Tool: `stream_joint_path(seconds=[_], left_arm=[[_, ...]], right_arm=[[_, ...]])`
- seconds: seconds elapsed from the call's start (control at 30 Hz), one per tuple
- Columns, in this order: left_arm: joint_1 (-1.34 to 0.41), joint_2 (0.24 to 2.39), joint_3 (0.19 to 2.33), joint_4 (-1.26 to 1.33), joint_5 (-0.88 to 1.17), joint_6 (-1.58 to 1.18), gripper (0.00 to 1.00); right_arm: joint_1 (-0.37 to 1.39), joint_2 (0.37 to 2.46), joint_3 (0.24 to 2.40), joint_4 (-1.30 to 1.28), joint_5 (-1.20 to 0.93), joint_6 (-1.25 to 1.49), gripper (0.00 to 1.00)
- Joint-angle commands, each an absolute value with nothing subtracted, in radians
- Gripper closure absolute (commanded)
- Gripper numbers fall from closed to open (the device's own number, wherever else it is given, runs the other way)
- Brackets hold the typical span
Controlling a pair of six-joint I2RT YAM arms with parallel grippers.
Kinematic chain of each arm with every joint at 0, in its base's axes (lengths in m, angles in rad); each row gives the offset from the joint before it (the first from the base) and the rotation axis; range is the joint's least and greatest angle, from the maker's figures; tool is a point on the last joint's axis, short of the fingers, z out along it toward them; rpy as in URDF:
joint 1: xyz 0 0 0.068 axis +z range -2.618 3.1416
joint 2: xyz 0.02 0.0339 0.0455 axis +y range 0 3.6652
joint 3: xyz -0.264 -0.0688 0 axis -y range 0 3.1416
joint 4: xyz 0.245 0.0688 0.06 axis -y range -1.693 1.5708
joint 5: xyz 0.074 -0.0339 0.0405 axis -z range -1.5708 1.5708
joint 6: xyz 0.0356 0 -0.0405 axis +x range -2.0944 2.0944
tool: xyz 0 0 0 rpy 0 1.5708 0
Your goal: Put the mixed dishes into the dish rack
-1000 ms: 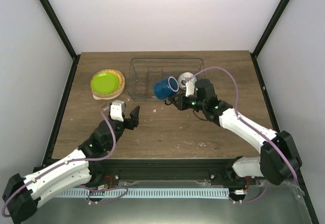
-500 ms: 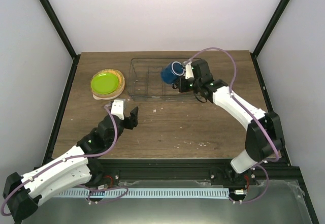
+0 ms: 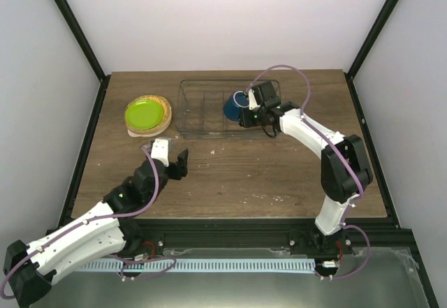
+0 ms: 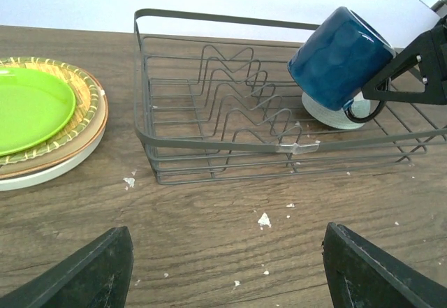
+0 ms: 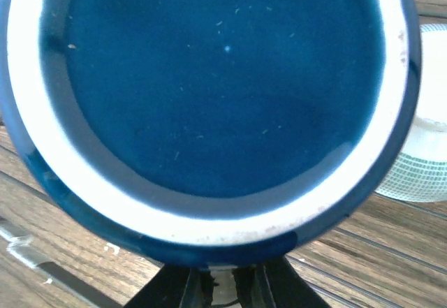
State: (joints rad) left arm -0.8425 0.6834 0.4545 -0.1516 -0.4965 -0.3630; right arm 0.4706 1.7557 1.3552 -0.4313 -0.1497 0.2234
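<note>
My right gripper lowers to set the mug (image 3: 234, 105) onto the bare rack wires beside the mint bowl and releases the handle next, since the wires lie below it.
My right gripper (image 3: 247, 114) is shut on the handle of the small dark blue mug (image 3: 234, 105), holding it tilted over the right part of the wire dish rack (image 3: 199, 110). In the right wrist view the mug's base (image 5: 216, 91) fills the frame above my right gripper (image 5: 223, 288). A pale mint bowl (image 4: 336, 116) lies upside down in the rack just under the mug (image 4: 339, 56). A lime-green plate (image 3: 146, 114) is stacked on a tan woven-look plate (image 4: 88, 94) and a beige plate (image 4: 61, 170), left of the rack. My left gripper (image 4: 227, 274) hangs open over bare table.
White crumbs (image 4: 263, 218) dot the wooden table (image 3: 230, 175) in front of the rack. The rack's zigzag dividers (image 4: 237, 95) hold nothing. Black frame posts stand at the table's back corners, with white walls around it.
The right arm has carried the mug from in front of the rack to over its right part. My left gripper has edged slightly left and stayed open.
</note>
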Motion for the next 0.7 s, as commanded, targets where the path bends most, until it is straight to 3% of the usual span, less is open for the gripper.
stream_joint_path(seconds=[0.0, 0.67], left_arm=[[-0.845, 0.694, 0.477, -0.166, -0.504, -0.367, 0.24], [-0.845, 0.76, 0.486, -0.14, -0.477, -0.364, 0.23]], right_arm=[[0.458, 1.774, 1.433, -0.409, -0.112, 0.189, 0.99], [0.425, 1.867, 1.459, -0.497, -0.018, -0.045, 0.99]])
